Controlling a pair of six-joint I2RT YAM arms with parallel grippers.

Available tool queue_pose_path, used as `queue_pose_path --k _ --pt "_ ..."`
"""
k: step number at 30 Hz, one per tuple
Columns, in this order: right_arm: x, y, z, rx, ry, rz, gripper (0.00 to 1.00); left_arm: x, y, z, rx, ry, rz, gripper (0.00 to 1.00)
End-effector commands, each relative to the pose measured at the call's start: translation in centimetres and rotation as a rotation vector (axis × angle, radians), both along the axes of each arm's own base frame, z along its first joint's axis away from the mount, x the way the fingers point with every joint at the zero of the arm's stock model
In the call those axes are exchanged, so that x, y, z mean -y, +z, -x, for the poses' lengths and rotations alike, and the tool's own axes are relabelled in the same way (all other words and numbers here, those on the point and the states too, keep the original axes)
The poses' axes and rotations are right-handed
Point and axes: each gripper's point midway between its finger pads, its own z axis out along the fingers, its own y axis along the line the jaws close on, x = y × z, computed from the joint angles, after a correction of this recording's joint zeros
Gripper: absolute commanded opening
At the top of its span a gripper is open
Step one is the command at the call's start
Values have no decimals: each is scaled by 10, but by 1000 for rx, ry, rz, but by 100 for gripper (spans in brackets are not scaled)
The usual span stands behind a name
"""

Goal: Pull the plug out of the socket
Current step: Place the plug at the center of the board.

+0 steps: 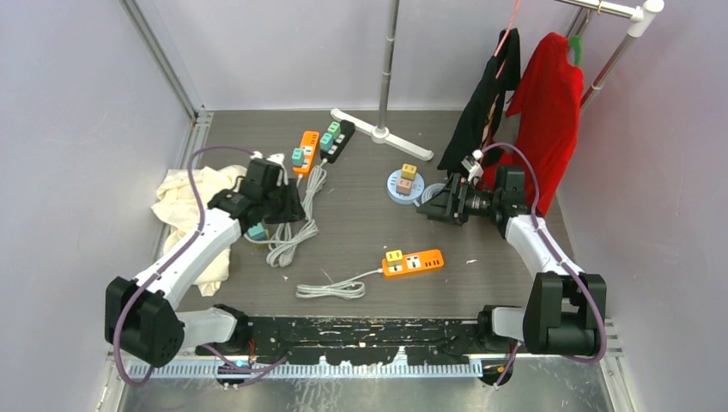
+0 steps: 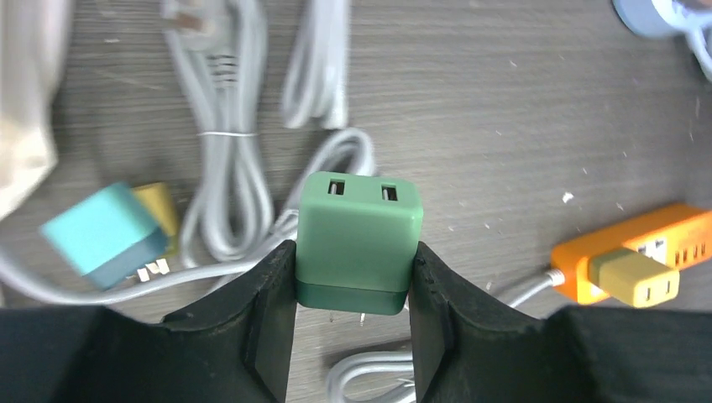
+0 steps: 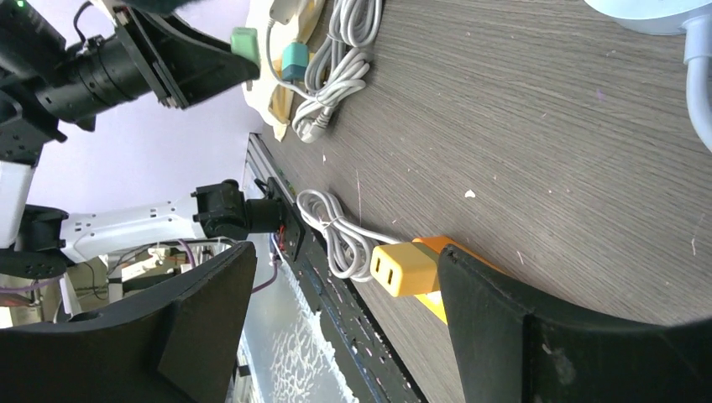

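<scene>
My left gripper will next set the green plug down on the table beside the loose teal plug, since the green plug's pins are already free.
My left gripper (image 2: 353, 250) is shut on a green plug (image 2: 359, 239) and holds it free above the table, with its metal prongs bare underneath. In the top view the left gripper (image 1: 288, 209) hangs over the grey cable bundle (image 1: 292, 236). The green plug also shows in the right wrist view (image 3: 245, 42). An orange power strip (image 1: 413, 263) lies at the front centre with a yellow plug (image 1: 394, 256) seated in it. My right gripper (image 1: 435, 207) is open and empty, well above and behind that strip. The yellow plug (image 3: 405, 269) shows between its fingers.
A loose teal plug (image 1: 257, 232) lies by the cables. A second orange strip (image 1: 306, 153) and a black strip (image 1: 337, 140) with plugs lie at the back. A round blue socket base (image 1: 391, 190) carries two plugs. A cream cloth (image 1: 185, 202) lies at the left. Clothes (image 1: 545, 112) hang at the back right.
</scene>
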Motion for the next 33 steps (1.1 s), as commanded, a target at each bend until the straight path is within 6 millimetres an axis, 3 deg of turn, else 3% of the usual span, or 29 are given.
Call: queue_pose_path --k 1,5,8,14,22,26,30,33 --pt "2 11 -3 75 4 14 84 -48 3 -6 -19 130 -31 0" --pt "3 10 -3 77 0 17 85 -80 -8 -17 -63 240 -103 0" --pt "3 10 -3 76 -2 17 84 -91 -20 -27 -122 273 -177 0" --pt "4 10 -3 76 -3 18 85 -90 -45 -49 -240 258 -238 3" --pt "5 9 -2 79 -6 19 85 -101 -76 -53 -329 275 -289 19" --pt "5 9 -2 79 -4 18 85 -105 -73 -54 -348 273 -280 29" --pt "5 9 -2 81 -1 17 85 -103 -58 -56 -308 265 -255 39" --pt "5 9 -3 83 -2 17 85 -100 -52 -56 -294 249 -233 42"
